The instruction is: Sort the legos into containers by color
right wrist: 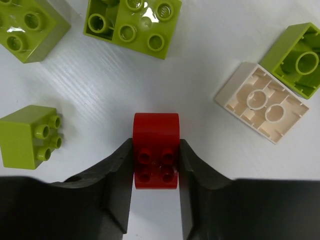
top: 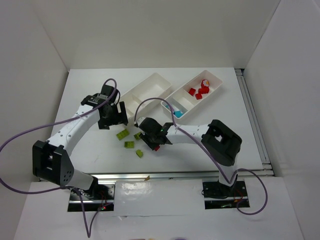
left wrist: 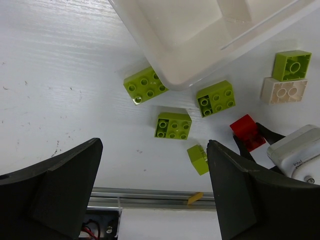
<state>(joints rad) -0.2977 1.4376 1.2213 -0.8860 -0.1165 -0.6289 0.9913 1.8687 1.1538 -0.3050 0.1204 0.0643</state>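
Note:
I will lift outward over the far compartment with the red bricks and release, because it is outward of my right gripper and to its right in the top view.
My right gripper (right wrist: 156, 146) is shut on a red brick (right wrist: 156, 150) at table level; it also shows in the top view (top: 153, 142). Lime green bricks (right wrist: 132, 20) (right wrist: 27, 136) and a beige brick (right wrist: 262, 102), lying studs down, are around it. My left gripper (left wrist: 155, 190) is open and empty above the table, left of the green bricks (top: 122, 134). Two white trays stand behind: the left tray (top: 131, 102), and the right tray (top: 216, 80) with red bricks (top: 200, 91) in its far compartment and a cyan brick (top: 177, 113) in its near one.
In the left wrist view the left tray's corner (left wrist: 165, 65) overhangs a green brick (left wrist: 145, 85). A metal rail (top: 175, 174) runs along the table's near edge. White walls enclose the table at the left, back and right.

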